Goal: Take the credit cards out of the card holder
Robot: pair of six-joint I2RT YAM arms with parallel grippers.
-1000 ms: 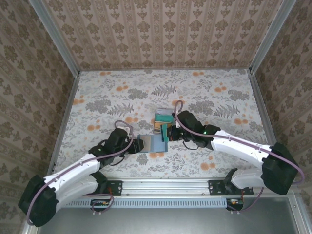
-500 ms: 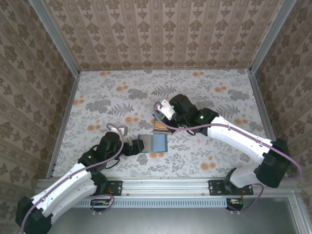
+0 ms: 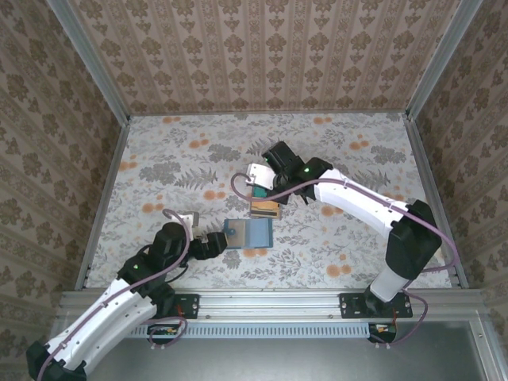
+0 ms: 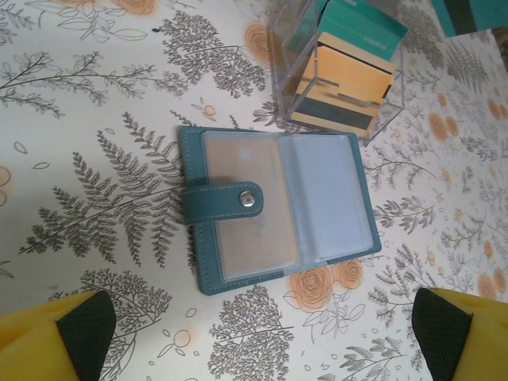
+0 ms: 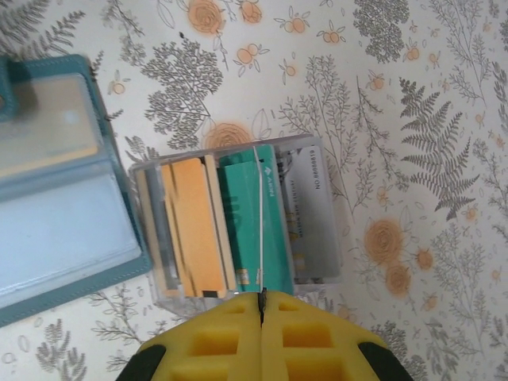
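The thin teal credit card goes down toward the teal cards in the clear box next for my right gripper to release there, since it hangs edge-on above.
The card holder lies open and flat on the table, teal rim, clear sleeves, and its snap strap folded over the left panel; it also shows in the overhead view and the right wrist view. A tan credit card sits in its left sleeve. My left gripper is open just short of the holder's near edge, not touching it. My right gripper is shut on a thin teal credit card, seen edge-on, above a clear box.
The clear plastic box stands just behind the card holder and holds orange, teal and grey cards. The floral table has free room all around. Patterned walls with metal posts close in the left, right and back.
My left gripper has opened and drawn back from the holder's left edge. My right gripper has carried a teal card from the holder to above the clear box.
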